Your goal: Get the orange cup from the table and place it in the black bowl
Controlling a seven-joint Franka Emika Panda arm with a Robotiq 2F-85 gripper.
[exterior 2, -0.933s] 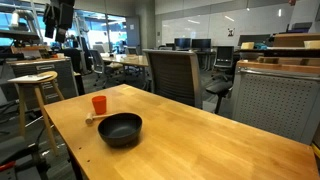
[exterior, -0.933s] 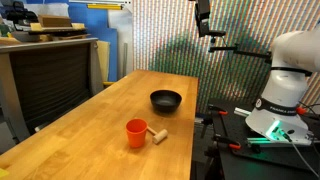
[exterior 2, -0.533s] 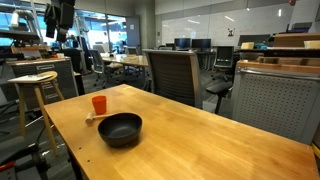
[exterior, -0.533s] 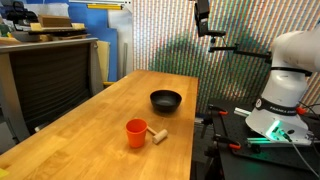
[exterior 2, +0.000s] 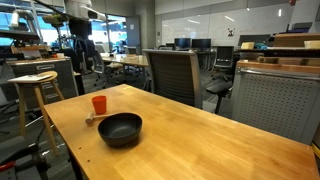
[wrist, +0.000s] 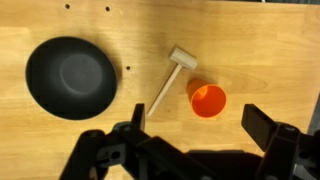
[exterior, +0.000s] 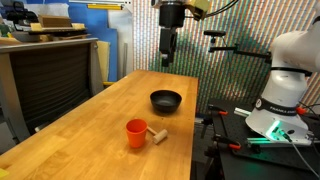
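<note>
I should lower my gripper next toward the orange cup [exterior: 136,133], onto its rim on the mallet's side.
The orange cup [exterior: 136,133] stands upright on the wooden table [exterior: 90,135], close to its near edge; it also shows in an exterior view [exterior 2: 99,104] and in the wrist view [wrist: 207,100]. The black bowl [exterior: 166,100] sits empty a short way from the cup, seen also in an exterior view [exterior 2: 120,129] and the wrist view [wrist: 71,77]. My gripper [exterior: 167,55] hangs high above the table near the cup and mallet, pointing down. In the wrist view the gripper [wrist: 197,122] is open and empty, with the cup far below between its fingers.
A pale wooden mallet [wrist: 170,75] lies beside the cup, also seen in an exterior view [exterior: 157,134]. The robot base [exterior: 283,100] stands off the table's side. An office chair [exterior 2: 172,75] and a stool [exterior 2: 35,85] stand near the table's edges.
The arm has swung in over the table. The gripper has come lower and now hangs above the bowl and cup area. The cup, bowl and mallet have not moved.
</note>
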